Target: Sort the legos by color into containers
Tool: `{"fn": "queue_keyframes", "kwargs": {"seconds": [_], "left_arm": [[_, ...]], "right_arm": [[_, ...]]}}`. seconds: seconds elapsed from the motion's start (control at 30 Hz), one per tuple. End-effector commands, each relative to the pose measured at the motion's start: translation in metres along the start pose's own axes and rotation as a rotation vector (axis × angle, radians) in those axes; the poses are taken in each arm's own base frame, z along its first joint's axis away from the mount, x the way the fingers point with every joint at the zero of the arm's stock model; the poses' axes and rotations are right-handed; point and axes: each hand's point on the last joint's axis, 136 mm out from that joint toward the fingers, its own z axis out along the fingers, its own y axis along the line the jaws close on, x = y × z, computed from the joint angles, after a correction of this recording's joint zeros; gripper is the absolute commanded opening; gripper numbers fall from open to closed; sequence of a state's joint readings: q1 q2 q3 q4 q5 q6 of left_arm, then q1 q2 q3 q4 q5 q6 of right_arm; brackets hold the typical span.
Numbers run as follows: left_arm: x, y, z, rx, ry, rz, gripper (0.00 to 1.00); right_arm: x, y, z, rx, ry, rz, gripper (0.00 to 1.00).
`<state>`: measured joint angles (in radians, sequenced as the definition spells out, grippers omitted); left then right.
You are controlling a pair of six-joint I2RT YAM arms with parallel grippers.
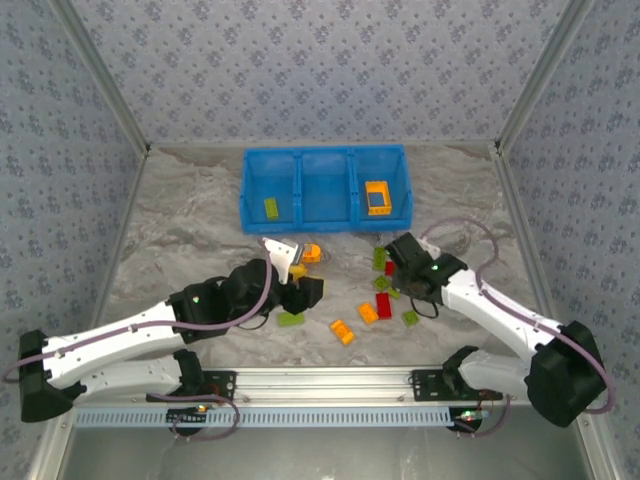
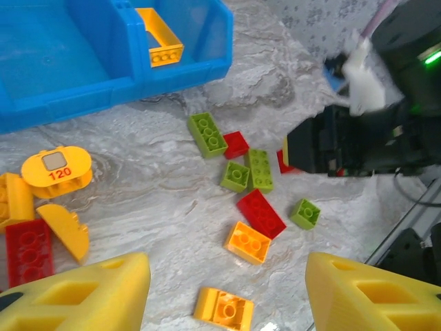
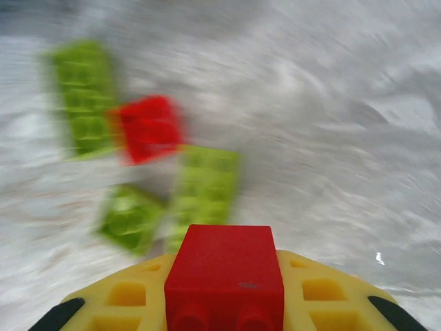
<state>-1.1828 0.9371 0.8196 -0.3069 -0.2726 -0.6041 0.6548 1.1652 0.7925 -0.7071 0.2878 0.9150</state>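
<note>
I will next lift the red lego [image 3: 224,265] outward over the container's side with my right gripper, and then I will lower it inside.
My right gripper [image 3: 224,307] is shut on a red lego [image 3: 224,265], held just above the table over blurred green legos [image 3: 207,183] and a red one [image 3: 148,127]. In the top view it [image 1: 400,256] hovers at the cluster's right end. My left gripper [image 2: 227,276] stands open above an orange lego [image 2: 222,307], with another orange [image 2: 249,242], a red [image 2: 261,212] and green legos [image 2: 208,134] beyond. The blue containers [image 1: 325,226] sit at the back. A green lego [image 1: 271,208] lies in the left one, an orange frame [image 1: 377,197] in the right.
Left of my left gripper lie an orange rounded piece marked 120 [image 2: 56,169], an orange half-round [image 2: 65,231] and a red brick [image 2: 29,252]. The right arm's black body [image 2: 337,148] stands close to the cluster. Patterned walls enclose the table.
</note>
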Motion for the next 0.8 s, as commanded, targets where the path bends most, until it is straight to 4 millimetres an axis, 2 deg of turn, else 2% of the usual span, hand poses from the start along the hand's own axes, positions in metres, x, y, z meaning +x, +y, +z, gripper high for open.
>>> {"fn": "queue_keyframes", "kwargs": {"seconds": [0.0,0.1,0.13,0.33,0.4,0.53,0.63,0.77], "left_arm": [[-0.026,0.010,-0.024,-0.082,-0.096,-0.011,0.61],[-0.033,0.032,-0.038,-0.186,-0.140,-0.046,0.61],[-0.035,0.037,-0.042,-0.206,-0.154,-0.049,0.61],[-0.040,0.053,-0.060,-0.266,-0.193,-0.076,0.61],[-0.040,0.053,-0.062,-0.264,-0.191,-0.076,0.61],[-0.040,0.052,-0.063,-0.266,-0.180,-0.071,0.61],[-0.040,0.052,-0.063,-0.264,-0.179,-0.073,0.61],[-0.039,0.051,-0.062,-0.260,-0.174,-0.073,0.61]], "right_arm": [[-0.029,0.063,-0.030,-0.063,-0.106,-0.222,0.24],[-0.043,0.131,-0.032,-0.143,-0.099,-0.330,0.24],[-0.047,0.150,-0.027,-0.167,-0.085,-0.347,0.24],[-0.088,0.208,0.025,-0.152,-0.024,-0.380,0.24],[-0.099,0.217,0.042,-0.132,-0.020,-0.391,0.24],[-0.116,0.221,0.077,-0.090,0.006,-0.379,0.24],[-0.118,0.221,0.101,-0.091,0.043,-0.369,0.24],[-0.120,0.225,0.119,-0.087,0.069,-0.400,0.25]]}}
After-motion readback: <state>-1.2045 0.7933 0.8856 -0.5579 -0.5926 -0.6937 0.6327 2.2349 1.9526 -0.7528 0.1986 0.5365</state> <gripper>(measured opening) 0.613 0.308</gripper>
